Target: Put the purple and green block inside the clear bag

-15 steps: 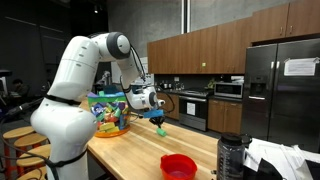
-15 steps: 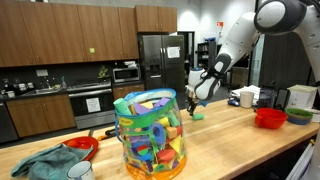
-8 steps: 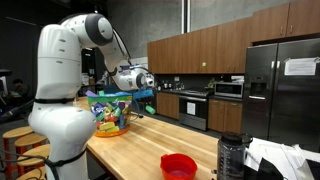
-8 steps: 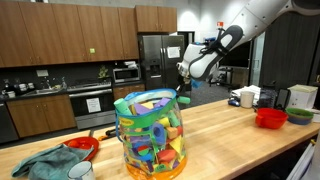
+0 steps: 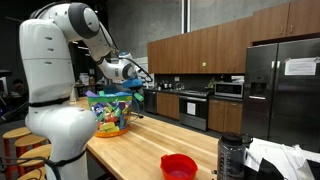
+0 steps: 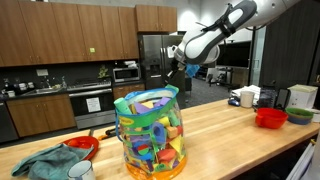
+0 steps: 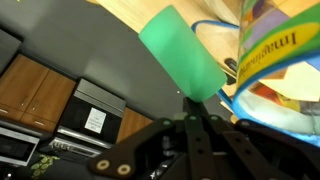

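Observation:
The green block goes up and turns with my gripper next, then over the clear bag's open top (image 6: 150, 98) for release, since it hangs beside that opening.
My gripper (image 7: 192, 105) is shut on a green block (image 7: 180, 52), which sticks out past the closed fingertips in the wrist view. The clear bag (image 7: 278, 55), full of green, yellow and blue pieces, lies just to the right of the block there. In both exterior views the gripper (image 5: 136, 80) (image 6: 173, 70) hangs in the air above the wooden counter, beside and above the bag's (image 5: 108, 112) (image 6: 150, 130) open top. I can pick out a purple block in the bag.
A red bowl (image 5: 178, 165) (image 6: 268, 117) stands on the wooden counter (image 5: 140, 150) away from the bag. A teal cloth (image 6: 45, 163) and a second red dish (image 6: 82, 147) lie at one end. Kitchen cabinets and a fridge (image 5: 280, 90) stand behind.
The arm has lifted the green block off the counter and carried it up and toward the bag's open top. The bag and bowl have not moved.

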